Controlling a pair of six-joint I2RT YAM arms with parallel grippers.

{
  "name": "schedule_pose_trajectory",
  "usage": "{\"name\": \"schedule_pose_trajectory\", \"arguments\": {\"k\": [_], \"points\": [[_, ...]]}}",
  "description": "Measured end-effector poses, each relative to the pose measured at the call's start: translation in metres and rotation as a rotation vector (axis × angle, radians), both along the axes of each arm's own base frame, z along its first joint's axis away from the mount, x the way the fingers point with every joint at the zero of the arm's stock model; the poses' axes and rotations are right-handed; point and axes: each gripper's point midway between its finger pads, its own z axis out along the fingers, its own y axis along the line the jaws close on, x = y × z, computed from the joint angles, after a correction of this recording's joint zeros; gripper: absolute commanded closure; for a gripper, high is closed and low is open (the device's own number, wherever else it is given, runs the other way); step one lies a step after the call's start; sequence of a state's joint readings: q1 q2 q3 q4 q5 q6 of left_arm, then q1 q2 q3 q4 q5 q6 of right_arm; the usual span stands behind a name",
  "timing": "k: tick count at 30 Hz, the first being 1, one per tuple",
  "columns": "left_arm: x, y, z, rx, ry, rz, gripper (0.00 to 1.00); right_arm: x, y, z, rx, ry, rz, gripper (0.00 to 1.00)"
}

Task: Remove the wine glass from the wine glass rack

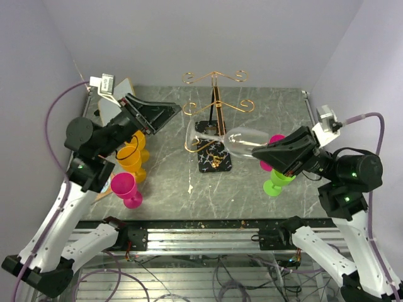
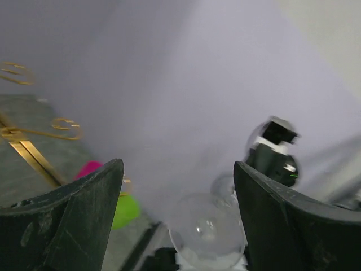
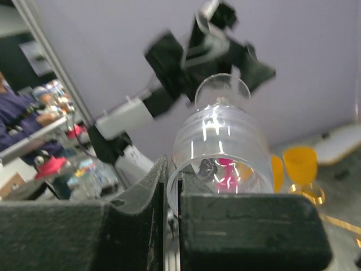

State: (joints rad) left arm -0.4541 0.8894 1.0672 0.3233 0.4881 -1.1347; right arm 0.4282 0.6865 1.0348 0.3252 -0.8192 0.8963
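Bare tabletop (image 1: 259, 194) beside the green cup is below my right gripper, so next it should go down and tilt downward to stand the sideways glass upright and let go of it.
The wine glass (image 1: 242, 139) is clear and lies on its side in the air. Its foot points left, close to the lower gold wire of the wine glass rack (image 1: 214, 78); I cannot tell if they touch. The rack stands on a black veined base (image 1: 213, 157). My right gripper (image 1: 259, 151) is shut on the glass's rim, one finger inside the bowl (image 3: 225, 141) and one outside, gripper (image 3: 172, 192). My left gripper (image 1: 169, 114) hangs open to the left of the rack with nothing in it. In the left wrist view the glass (image 2: 208, 231) shows beyond the gripper (image 2: 177, 217).
Two orange cups (image 1: 132, 157) and a pink cup (image 1: 126, 187) stand on the left of the marble-look table. A green cup (image 1: 277, 182) and another pink one (image 1: 276, 139) sit under the right arm. A pale board (image 1: 119, 89) leans at the back left.
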Motion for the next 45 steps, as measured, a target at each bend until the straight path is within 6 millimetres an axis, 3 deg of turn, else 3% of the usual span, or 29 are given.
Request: {"name": "schedule_pose_trajectory", "arguments": {"k": [2, 7, 12, 18, 22, 29, 36, 40, 45], "points": [[0.012, 0.009, -0.005, 0.112, 0.012, 0.128, 0.11, -0.002, 0.000, -0.022, -0.108, 0.021, -0.017, 1.00], [0.022, 0.042, -0.030, 0.328, 0.039, 0.355, 0.10, -0.006, -0.001, -0.082, -0.360, 0.134, -0.002, 1.00], [0.026, 0.060, -0.050, 0.445, 0.065, 0.456, 0.10, 0.009, -0.010, -0.147, -0.585, 0.358, -0.060, 1.00], [0.036, 0.068, -0.057, 0.530, 0.080, 0.509, 0.10, 0.037, -0.042, -0.225, -0.858, 0.659, -0.288, 1.00], [0.035, 0.075, -0.059, 0.556, 0.079, 0.539, 0.10, 0.046, -0.063, -0.261, -0.978, 0.788, -0.416, 1.00], [0.032, 0.080, -0.056, 0.555, 0.066, 0.556, 0.10, 0.056, -0.091, -0.298, -1.090, 0.909, -0.612, 1.00], [0.032, 0.080, -0.057, 0.559, 0.065, 0.558, 0.10, 0.051, -0.094, -0.330, -1.217, 0.947, -0.679, 1.00], [0.032, 0.080, -0.057, 0.560, 0.066, 0.557, 0.10, 0.050, -0.094, -0.338, -1.249, 0.937, -0.706, 1.00], [0.032, 0.080, -0.057, 0.560, 0.066, 0.557, 0.10, 0.051, -0.092, -0.342, -1.246, 0.939, -0.719, 0.82]]}}
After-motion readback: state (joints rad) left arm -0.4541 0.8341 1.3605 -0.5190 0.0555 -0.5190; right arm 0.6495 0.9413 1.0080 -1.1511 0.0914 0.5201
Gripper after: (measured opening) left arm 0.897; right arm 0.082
